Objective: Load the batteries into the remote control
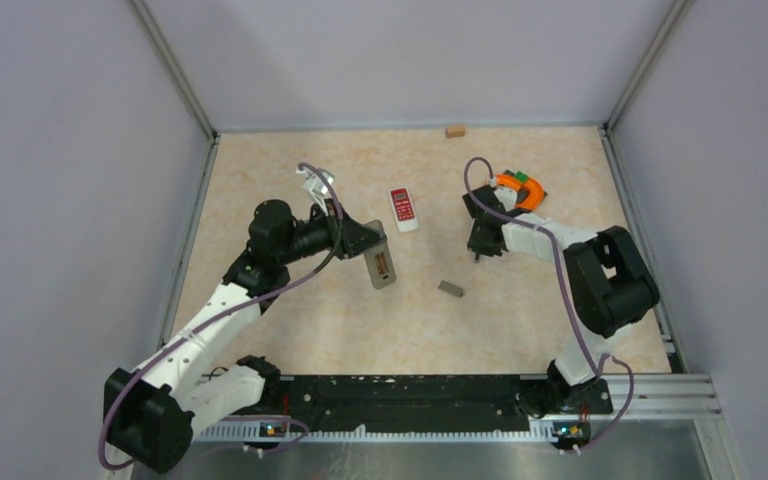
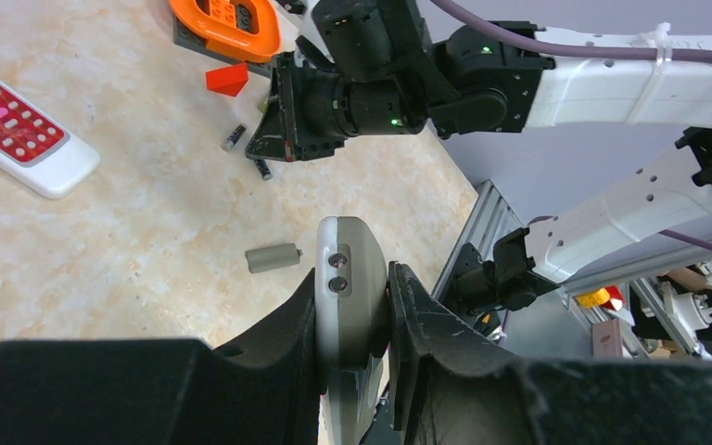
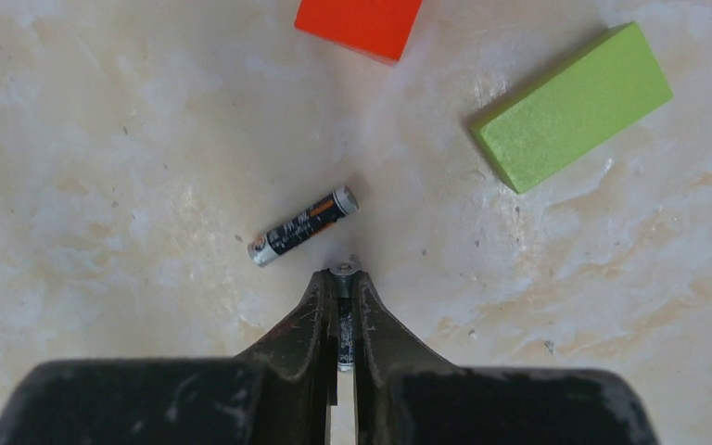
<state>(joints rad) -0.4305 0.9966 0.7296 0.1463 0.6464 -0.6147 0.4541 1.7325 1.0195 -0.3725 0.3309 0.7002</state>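
Observation:
I need to carry the battery up and to the left in the top view with my right gripper next, and release it into the remote's open back, because the remote's cover is off.
My left gripper is shut on a grey remote control and holds it on edge above the table, its open back showing in the top view. My right gripper is down at the table and shut lengthwise on a slim dark battery whose metal end pokes out past the fingertips. A second battery, black with an orange band, lies loose just ahead and to the left of the right fingers.
A small grey cover piece lies between the arms. A white remote with red keys lies further back. A red block, a green block and an orange-handled object sit near the right gripper. A wooden block rests at the back wall.

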